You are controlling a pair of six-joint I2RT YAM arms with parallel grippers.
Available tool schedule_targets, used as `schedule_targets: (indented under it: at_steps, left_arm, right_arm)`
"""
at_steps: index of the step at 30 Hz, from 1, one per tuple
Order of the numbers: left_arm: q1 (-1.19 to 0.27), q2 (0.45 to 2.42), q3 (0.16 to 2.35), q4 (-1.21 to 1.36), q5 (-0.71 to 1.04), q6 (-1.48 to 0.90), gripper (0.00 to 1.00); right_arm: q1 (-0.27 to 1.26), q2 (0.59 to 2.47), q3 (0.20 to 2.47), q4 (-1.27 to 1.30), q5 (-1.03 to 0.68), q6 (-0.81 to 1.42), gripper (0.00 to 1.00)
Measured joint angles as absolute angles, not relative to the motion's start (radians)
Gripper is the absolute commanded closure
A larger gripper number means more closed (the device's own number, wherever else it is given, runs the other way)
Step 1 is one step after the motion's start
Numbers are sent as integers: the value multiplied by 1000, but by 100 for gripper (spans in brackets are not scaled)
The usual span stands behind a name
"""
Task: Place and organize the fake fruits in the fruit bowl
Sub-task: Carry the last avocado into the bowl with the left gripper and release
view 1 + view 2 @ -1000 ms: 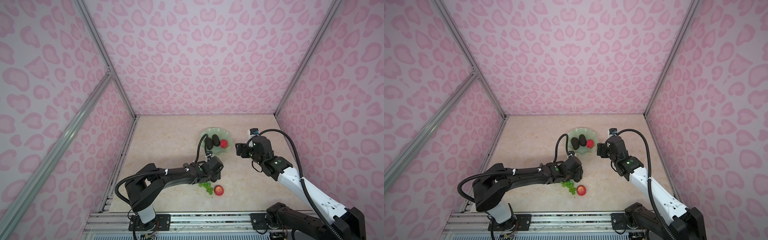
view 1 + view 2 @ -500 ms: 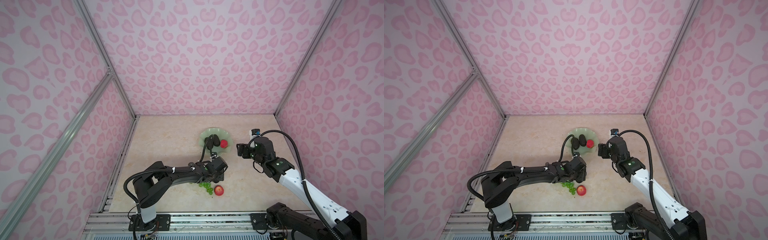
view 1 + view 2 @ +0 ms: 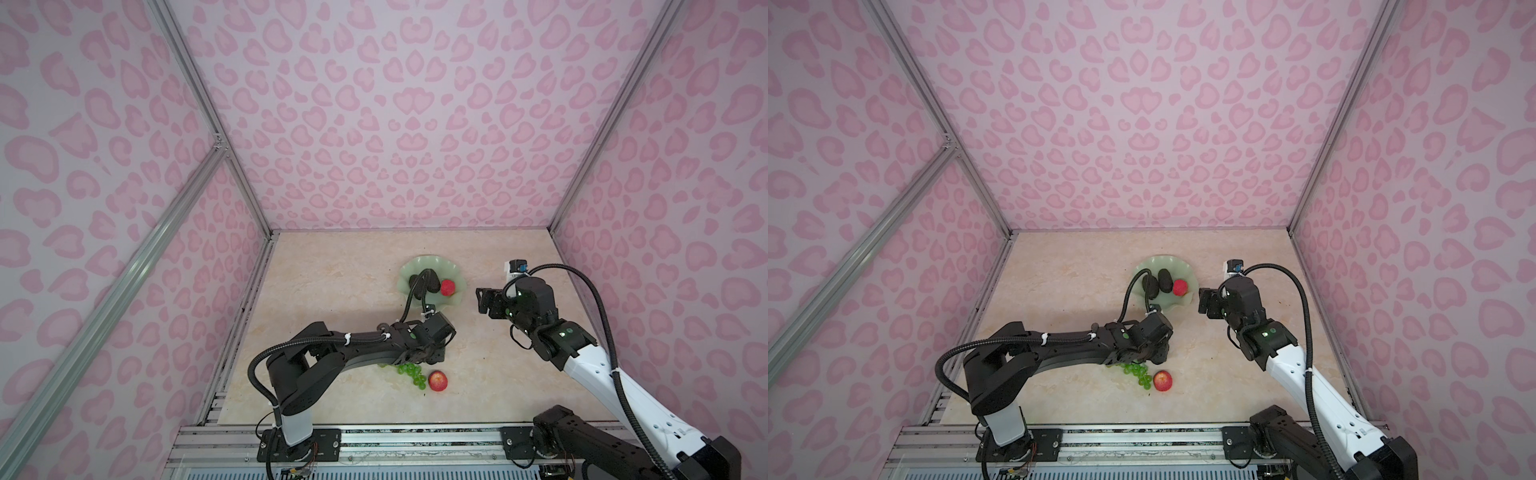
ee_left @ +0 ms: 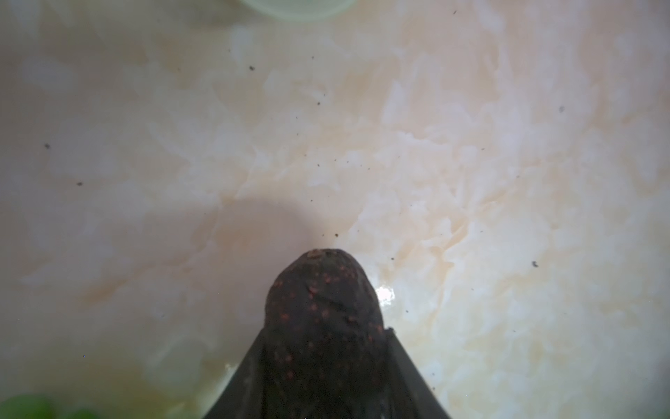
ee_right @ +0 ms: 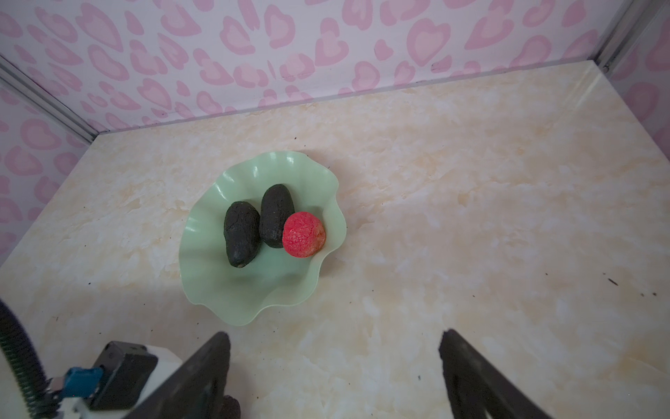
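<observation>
The avocado goes up and outward in my left gripper next, then down into the near side of the bowl [image 3: 1166, 299] for release, since that part of the bowl is empty.
The left wrist view shows my left gripper [image 4: 324, 335] shut on a dark bumpy avocado [image 4: 322, 308] just above the marble table. In both top views that gripper [image 3: 436, 357] sits low, just behind the green grapes [image 3: 411, 372] and a red fruit [image 3: 437, 380] lying on the table. The pale green fruit bowl [image 5: 253, 290] holds two avocados [image 5: 242, 234] [image 5: 276, 214] and a second red fruit [image 5: 303, 234]. My right gripper [image 5: 335, 341] hangs open and empty right of the bowl [image 3: 415, 266].
Pink patterned walls close the table on three sides. The left arm's cable [image 3: 415, 286] loops over the bowl in both top views. The metal base rail [image 3: 374, 440] runs along the front edge.
My left gripper has slid a little to the right and shut on the avocado. The right gripper has stayed open, almost in place.
</observation>
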State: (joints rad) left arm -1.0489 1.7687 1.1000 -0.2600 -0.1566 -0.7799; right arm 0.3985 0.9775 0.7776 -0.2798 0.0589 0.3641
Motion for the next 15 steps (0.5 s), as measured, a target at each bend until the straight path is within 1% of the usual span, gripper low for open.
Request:
schedule_targets:
  at_steps: [1,2,3,8,12,15]
  left_arm:
    - [-1047,1750,1110,-268,-161,-769,63]
    - [-1043,1734,1127,-270,-162,-749,66]
    - [-1036,1723,1146,-272,-162,-730,67]
    - [-980,1697,1245,-301,-164,-616,67]
    - [-915,1721,1373,-352,-164,-449,67]
    - [-878,1757,1443,-366,-162,-328,67]
  right_arm:
    - [397,974,778,-280,59,364,10]
    - [397,970,776,-279,59,367,10]
    - [395,966,775,-279,59,373,10]
    - [389,949,774,-279,59,374,9]
    - [385,928,772,-283,58,373,9]
    - [382,898,758,-281,39,363,7]
